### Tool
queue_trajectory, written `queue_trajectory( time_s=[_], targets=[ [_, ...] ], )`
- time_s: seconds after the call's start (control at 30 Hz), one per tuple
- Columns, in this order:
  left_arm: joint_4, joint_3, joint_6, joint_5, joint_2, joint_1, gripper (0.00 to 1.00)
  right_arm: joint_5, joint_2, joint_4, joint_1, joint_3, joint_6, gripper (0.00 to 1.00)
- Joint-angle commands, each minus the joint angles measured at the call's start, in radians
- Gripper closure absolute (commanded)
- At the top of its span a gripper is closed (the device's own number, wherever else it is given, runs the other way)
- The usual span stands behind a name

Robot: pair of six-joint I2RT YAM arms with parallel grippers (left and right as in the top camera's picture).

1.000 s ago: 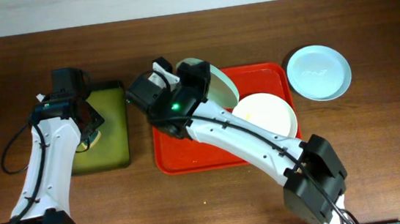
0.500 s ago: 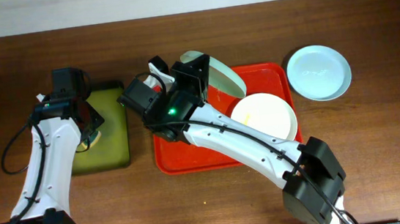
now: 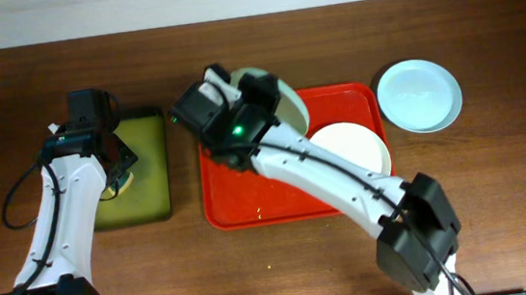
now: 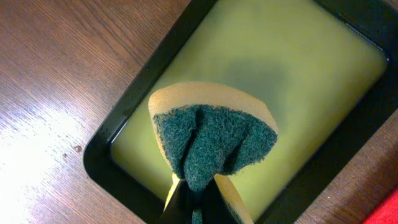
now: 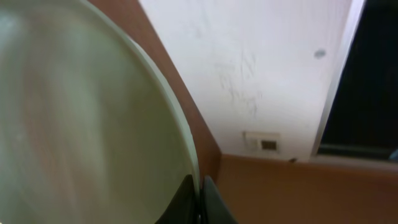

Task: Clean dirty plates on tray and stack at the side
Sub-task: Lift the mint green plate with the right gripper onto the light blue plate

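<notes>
The tilted plate in my right gripper should go past the red tray [image 3: 249, 205] next, turn flat and come down onto the pale blue-white plate [image 3: 419, 95] already set aside.
My right gripper [image 3: 260, 97] is shut on the rim of the pale mint green plate [image 3: 288, 104], which stands tilted on edge above the far left corner of the red tray [image 3: 249, 205]. In the right wrist view the plate [image 5: 93, 124] fills the left side, with the gripper [image 5: 200, 194] pinching its edge. A white plate [image 3: 352, 147] lies in the tray's right half. A pale blue-white plate [image 3: 419, 95] rests on the table to the tray's right. My left gripper [image 4: 198, 202] is shut on a folded yellow and green sponge [image 4: 211, 134].
The sponge hangs over a smaller black-rimmed olive-green tray [image 4: 292, 74], which sits left of the red tray [image 3: 145, 178]. Brown wooden table [image 3: 501, 202] runs all around. A white wall borders the far edge.
The right gripper swung the mint plate: it leaned out flatter to the right half a second ago and now stands steeper again. The left arm and sponge have not moved.
</notes>
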Motion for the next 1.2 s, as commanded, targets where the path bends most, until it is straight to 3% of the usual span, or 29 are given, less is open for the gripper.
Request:
queue_trajectory(
  time_s=[0.0, 0.07, 0.2, 0.37, 0.5, 0.6, 0.8, 0.9, 1.0, 1.07, 1.17],
  targets=[
    [0.003, -0.008, 0.009, 0.016, -0.017, 0.003, 1.0, -0.184, -0.043, -0.026, -0.161, 0.011, 0.227, 0.96],
    [0.003, -0.008, 0.009, 0.026, -0.017, 0.003, 1.0, -0.503, -0.043, -0.079, -0.303, 0.01, 0.35, 0.96],
    [0.003, -0.008, 0.009, 0.026, -0.017, 0.003, 1.0, -1.17, -0.033, -0.121, -0.603, 0.003, 0.363, 0.96],
    [0.01, -0.008, 0.009, 0.027, -0.017, 0.003, 1.0, -1.593, -0.013, -0.138, -0.975, -0.001, 0.363, 0.96],
    [0.011, -0.008, 0.008, 0.037, -0.017, 0.003, 1.0, -1.584, -0.003, -0.153, -1.178, -0.062, 0.364, 0.96],
    [0.016, -0.008, 0.009, 0.037, -0.017, 0.003, 1.0, -1.584, 0.002, -0.07, -1.27, -0.166, 0.365, 0.96],
    [0.014, -0.008, 0.009, 0.037, -0.017, 0.002, 1.0, -1.542, 0.002, 0.206, -1.312, -0.375, 0.477, 0.96],
    [0.014, -0.008, 0.009, 0.037, -0.017, 0.003, 1.0, -1.477, 0.002, 0.267, -1.306, -0.422, 0.483, 0.96],
    [0.014, -0.008, 0.009, 0.037, -0.017, 0.003, 1.0, -1.425, 0.002, 0.284, -1.295, -0.437, 0.483, 0.75],
    [0.014, -0.008, 0.009, 0.037, -0.017, 0.003, 1.0, -1.442, -0.003, 0.283, -1.293, -0.432, 0.484, 0.73],
    [0.013, -0.008, 0.009, 0.037, -0.017, 0.003, 1.0, -1.482, -0.035, 0.253, -1.294, -0.409, 0.484, 0.55]
  ],
)
